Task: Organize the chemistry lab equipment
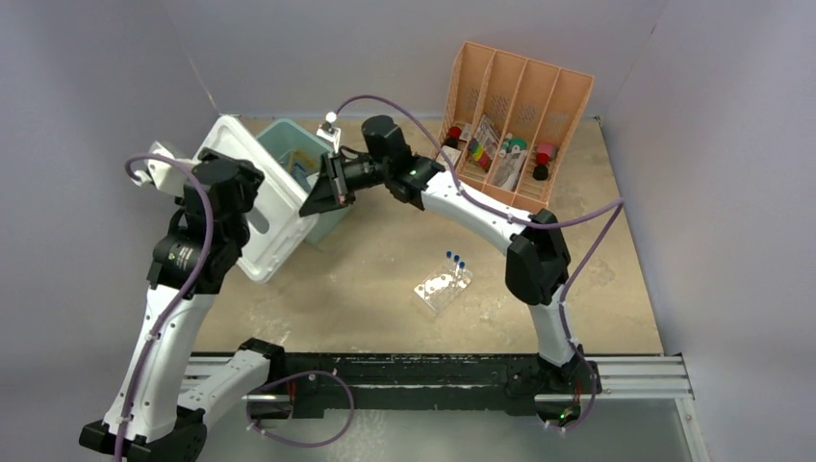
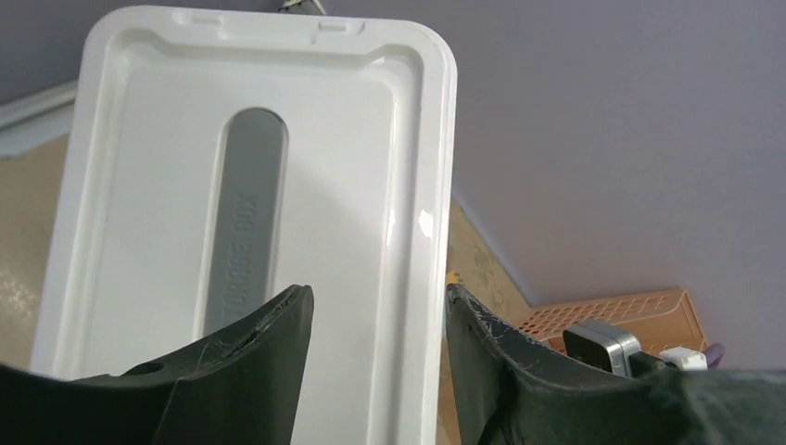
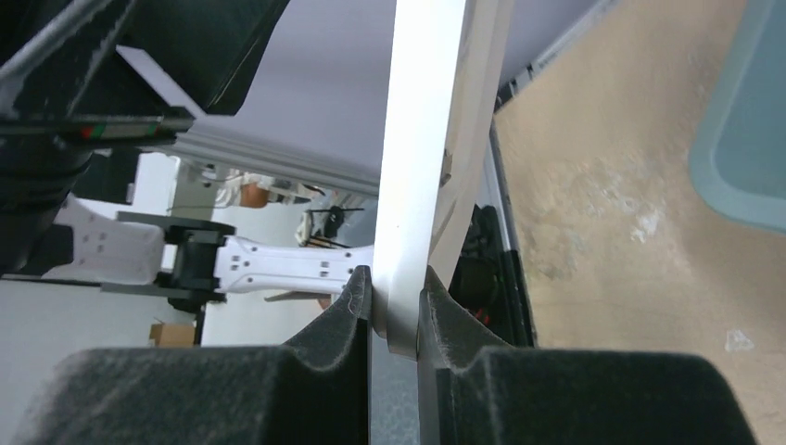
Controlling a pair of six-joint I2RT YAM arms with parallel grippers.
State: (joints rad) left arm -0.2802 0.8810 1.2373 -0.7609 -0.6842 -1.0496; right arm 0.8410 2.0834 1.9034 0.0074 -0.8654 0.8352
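I should carry the lid outward and to the right in the top view with my right gripper, and then lower it onto the teal box [image 3: 753, 134].
The clear tube rack [image 1: 443, 290] lies on the table's middle with blue-capped test tubes [image 1: 454, 258] in it. A teal storage box [image 1: 318, 217] stands at the back left, its white lid [image 1: 272, 227] raised on edge beside it. My right gripper [image 1: 313, 204] is shut on the lid's edge [image 3: 426, 139], both pads pressed on it in the right wrist view [image 3: 394, 278]. My left gripper [image 1: 241, 188] is open, its fingers either side of the lid's long rim [image 2: 167, 185] in the left wrist view [image 2: 380, 297]. Something blue shows inside the box [image 1: 306, 166]. Tubing, tongs and bag are out of view.
The peach divider [image 1: 563, 106] with bottles and colourful items stands at the back right. The teal box's rim also shows at the right wrist view's edge [image 3: 751, 139]. Purple walls close the table on three sides.
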